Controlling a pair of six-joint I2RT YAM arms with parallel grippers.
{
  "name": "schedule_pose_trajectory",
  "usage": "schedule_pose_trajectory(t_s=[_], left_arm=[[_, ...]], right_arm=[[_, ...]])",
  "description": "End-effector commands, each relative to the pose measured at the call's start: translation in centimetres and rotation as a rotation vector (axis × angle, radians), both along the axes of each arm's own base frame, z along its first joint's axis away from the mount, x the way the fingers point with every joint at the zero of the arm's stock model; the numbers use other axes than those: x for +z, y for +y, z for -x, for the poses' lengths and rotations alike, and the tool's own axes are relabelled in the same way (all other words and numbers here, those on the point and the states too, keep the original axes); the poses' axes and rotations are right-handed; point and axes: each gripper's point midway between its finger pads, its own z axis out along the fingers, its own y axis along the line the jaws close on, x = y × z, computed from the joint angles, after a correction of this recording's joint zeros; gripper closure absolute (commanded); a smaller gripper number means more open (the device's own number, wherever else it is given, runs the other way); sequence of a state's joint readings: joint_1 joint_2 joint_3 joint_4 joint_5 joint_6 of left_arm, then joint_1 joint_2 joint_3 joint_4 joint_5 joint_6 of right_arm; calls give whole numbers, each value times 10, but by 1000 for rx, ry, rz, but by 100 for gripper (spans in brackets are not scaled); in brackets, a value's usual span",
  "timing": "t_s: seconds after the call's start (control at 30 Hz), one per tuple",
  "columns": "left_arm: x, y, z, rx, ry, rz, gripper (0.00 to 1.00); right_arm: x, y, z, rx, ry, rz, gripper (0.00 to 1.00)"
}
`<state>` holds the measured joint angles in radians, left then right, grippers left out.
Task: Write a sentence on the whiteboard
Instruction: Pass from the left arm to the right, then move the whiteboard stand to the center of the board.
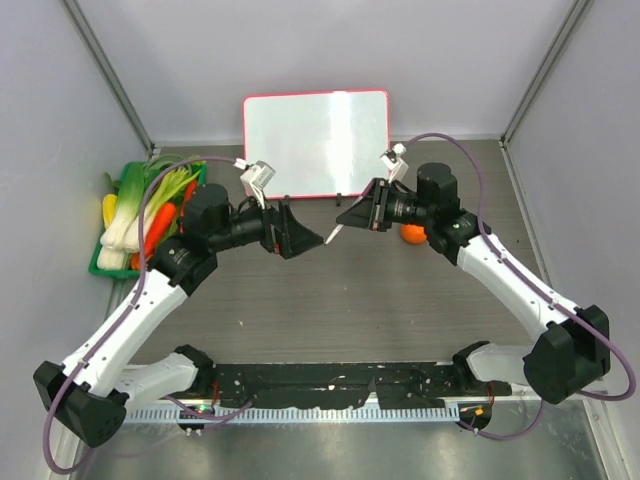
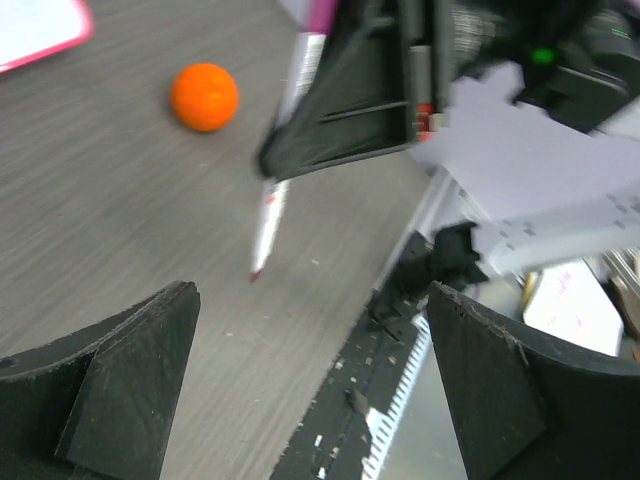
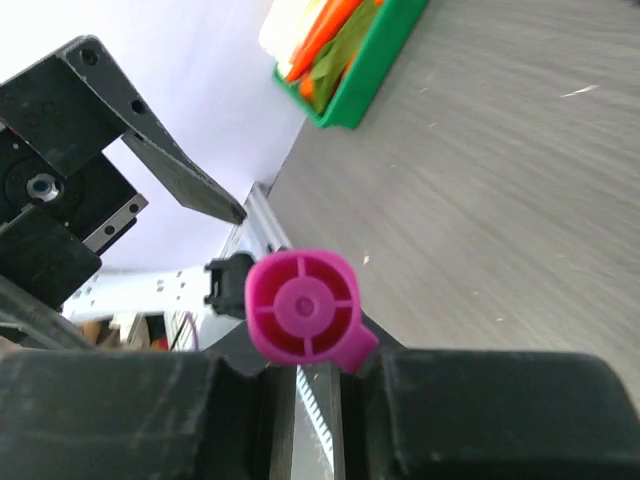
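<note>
The black tab nearer the tray sticks out from the whiteboard's near edge, so the robot's left gripper will turn away from the marker and go down and outward onto that tab.
The whiteboard (image 1: 316, 140), white with a thin pink-red frame, stands blank at the back centre; one corner of it (image 2: 40, 30) shows in the left wrist view. My right gripper (image 1: 357, 214) is shut on a white marker (image 2: 270, 215) with a magenta rear end (image 3: 303, 308). Its bare red tip points down-left, high above the table and well in front of the board. Facing it, a short gap from the tip, my left gripper (image 2: 312, 300) is open with nothing between its fingers.
A green tray (image 1: 125, 215) of vegetables lies at the left wall. An orange ball (image 1: 412, 234) rests on the table beside the right arm. A black strip (image 1: 330, 385) runs along the near edge between the arm bases.
</note>
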<state>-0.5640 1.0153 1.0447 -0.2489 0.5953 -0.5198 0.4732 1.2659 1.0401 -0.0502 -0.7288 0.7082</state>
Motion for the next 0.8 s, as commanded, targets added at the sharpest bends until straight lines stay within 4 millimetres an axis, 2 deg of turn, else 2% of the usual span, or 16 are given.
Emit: schedule_pose_trajectory(t_s=[0.0,0.13,0.27,0.4,0.53,0.6,0.63,0.73,0.77], left_arm=[[-37,29,-54,260,94,-106,0],[-79,55,-100,465,212,-215,0],[-120,70,-141,593,274,-376,0],[-166,72,-180,637,327,-544,1],[-199,74,-219,688,323,-654,4],[-211,70,-236,691,324,-688,8],[-226,70,-243,693,340,-721,10],[-245,73,-262,717,331,-775,13],[-247,71,-268,715,318,-779,17]], right_arm=[[-4,-37,-26,-171,-25,38,99],[-12,-57,-34,-219,-10,43,99],[-23,-69,-38,-252,5,56,99],[-35,-74,-43,-274,25,75,99],[-44,-76,-47,-277,40,87,99],[-47,-79,-50,-285,44,92,99],[-48,-80,-50,-287,47,94,99],[-55,-84,-53,-293,59,102,99],[-55,-86,-55,-298,58,103,99]])
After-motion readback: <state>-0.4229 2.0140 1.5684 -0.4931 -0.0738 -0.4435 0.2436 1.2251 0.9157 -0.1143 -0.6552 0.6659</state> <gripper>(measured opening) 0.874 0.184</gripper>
